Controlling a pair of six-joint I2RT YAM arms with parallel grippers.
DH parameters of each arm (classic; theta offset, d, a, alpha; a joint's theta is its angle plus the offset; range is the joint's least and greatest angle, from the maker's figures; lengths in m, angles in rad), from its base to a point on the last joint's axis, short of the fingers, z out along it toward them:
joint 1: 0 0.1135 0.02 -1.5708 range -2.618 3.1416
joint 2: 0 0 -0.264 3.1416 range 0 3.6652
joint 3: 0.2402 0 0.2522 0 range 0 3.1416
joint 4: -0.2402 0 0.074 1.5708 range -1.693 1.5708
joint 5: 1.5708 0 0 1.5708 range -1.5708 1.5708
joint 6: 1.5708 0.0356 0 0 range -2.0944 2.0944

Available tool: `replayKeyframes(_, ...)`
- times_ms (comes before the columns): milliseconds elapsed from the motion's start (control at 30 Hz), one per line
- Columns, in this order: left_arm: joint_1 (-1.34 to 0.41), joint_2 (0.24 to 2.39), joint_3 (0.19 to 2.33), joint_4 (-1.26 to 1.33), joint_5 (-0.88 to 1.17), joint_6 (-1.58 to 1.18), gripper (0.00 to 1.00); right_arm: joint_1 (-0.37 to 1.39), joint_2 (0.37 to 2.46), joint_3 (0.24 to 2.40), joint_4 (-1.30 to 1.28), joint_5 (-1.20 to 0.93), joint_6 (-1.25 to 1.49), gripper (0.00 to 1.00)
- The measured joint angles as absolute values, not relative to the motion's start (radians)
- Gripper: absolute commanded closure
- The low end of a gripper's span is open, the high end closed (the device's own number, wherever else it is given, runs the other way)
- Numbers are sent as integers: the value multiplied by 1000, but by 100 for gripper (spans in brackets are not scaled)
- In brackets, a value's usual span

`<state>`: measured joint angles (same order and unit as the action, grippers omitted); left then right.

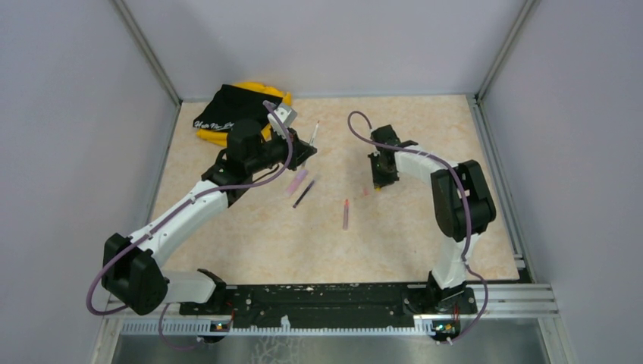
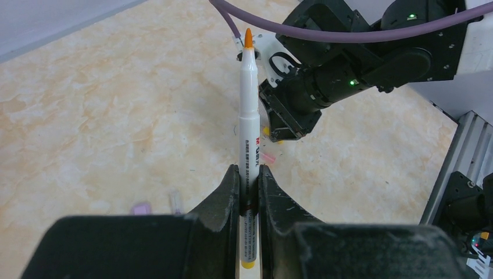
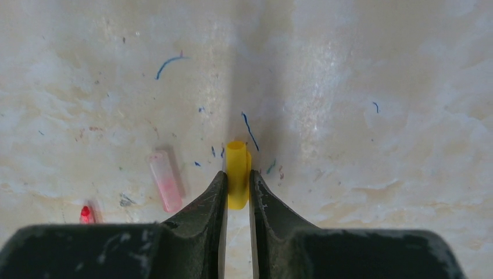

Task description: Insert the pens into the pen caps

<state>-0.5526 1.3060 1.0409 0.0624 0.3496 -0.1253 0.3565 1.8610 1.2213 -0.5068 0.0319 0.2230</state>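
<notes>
My right gripper moves back past the pink cap (image 3: 165,180) next. It then sets the orange-yellow cap (image 3: 237,168) on empty table beside the pinkish-red pen's near end.
My left gripper (image 1: 307,148) is shut on the white pen with the orange tip (image 2: 249,116), which sticks out ahead of the fingers, tip pointing toward the right arm. My right gripper (image 1: 381,178) points down at the table and is shut on the orange-yellow cap (image 3: 237,168). The pink cap (image 3: 165,180) lies flat just left of the right gripper. The lilac cap (image 1: 296,182) and the black pen (image 1: 303,193) lie together mid-table. The pinkish-red pen (image 1: 346,214) lies nearer the front; its red tip (image 3: 86,214) shows in the right wrist view.
A black cloth over a yellow object (image 1: 227,114) sits at the back left corner. Grey walls close the table on three sides. A metal rail (image 1: 341,299) with the arm bases runs along the near edge. Ink marks dot the tabletop.
</notes>
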Motion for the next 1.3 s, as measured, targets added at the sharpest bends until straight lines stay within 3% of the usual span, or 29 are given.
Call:
replayKeyframes(367, -547, 1306, 1041, 59, 350, -126, 100, 370, 1563, 1063, -572, 36, 221, 89)
replayKeyframes(533, -544, 1306, 1041, 59, 353, -126, 100, 455, 1463, 978, -616, 28, 246, 88)
replayKeyframes(833, -543, 1306, 1041, 59, 353, -126, 100, 637, 1454, 863, -651, -10, 264, 83)
replayKeyframes(1300, -542, 1306, 1041, 59, 351, -125, 100, 664, 1507, 831, -629, -20, 298, 72)
